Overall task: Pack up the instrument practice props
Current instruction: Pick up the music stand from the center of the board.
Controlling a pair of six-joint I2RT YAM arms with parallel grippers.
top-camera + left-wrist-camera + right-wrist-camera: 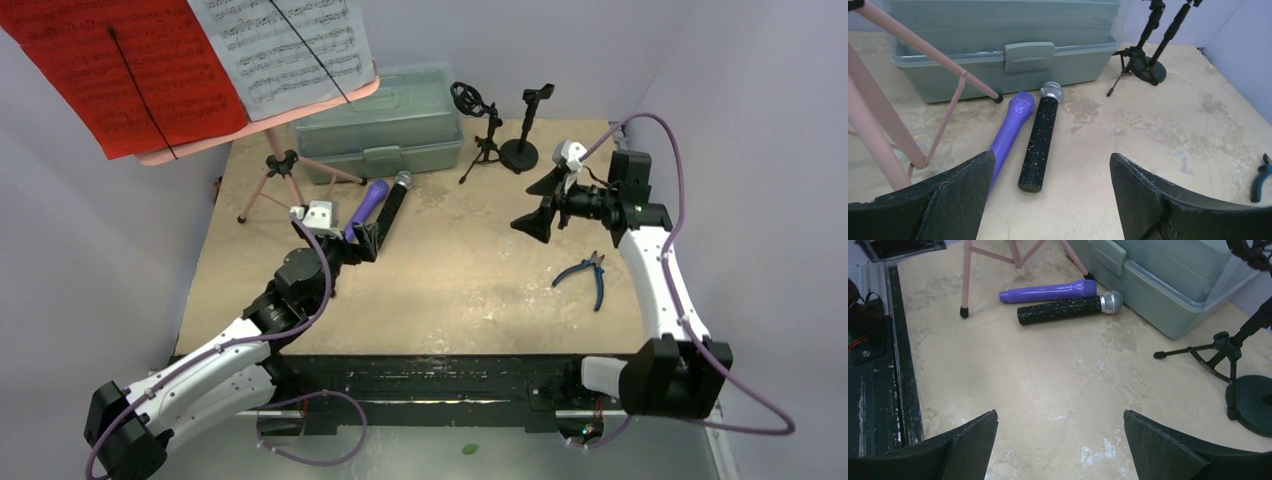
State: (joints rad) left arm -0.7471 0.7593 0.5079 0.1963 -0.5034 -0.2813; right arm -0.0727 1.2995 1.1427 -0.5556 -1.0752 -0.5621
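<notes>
My left gripper will rise outward and to the left in the top view, onto the tripod's pink pole (pixel 274 142), because the pole shows bare beneath the tray (pixel 330 102).
A purple microphone (pixel 1010 127) and a black silver-headed microphone (pixel 1040 141) lie side by side on the table in front of the case. My left gripper (pixel 1052 165) hovers open just short of their near ends, nothing between its fingers. The pink tripod (pixel 275 175) stands at the back left, its tray (pixel 330 102) holding a red page (pixel 120 70) and a white sheet-music page (pixel 285 45). Two small black mic mounts (pixel 485 130) (pixel 525 130) stand at the back. My right gripper (pixel 535 225) is raised over the right side, open and empty.
A grey-green plastic case (pixel 385 125), lid shut, sits at the back centre. Blue-handled pliers (pixel 590 275) lie on the right side of the table. A tripod leg (pixel 928 55) crosses close to the left gripper. Walls enclose the table on three sides.
</notes>
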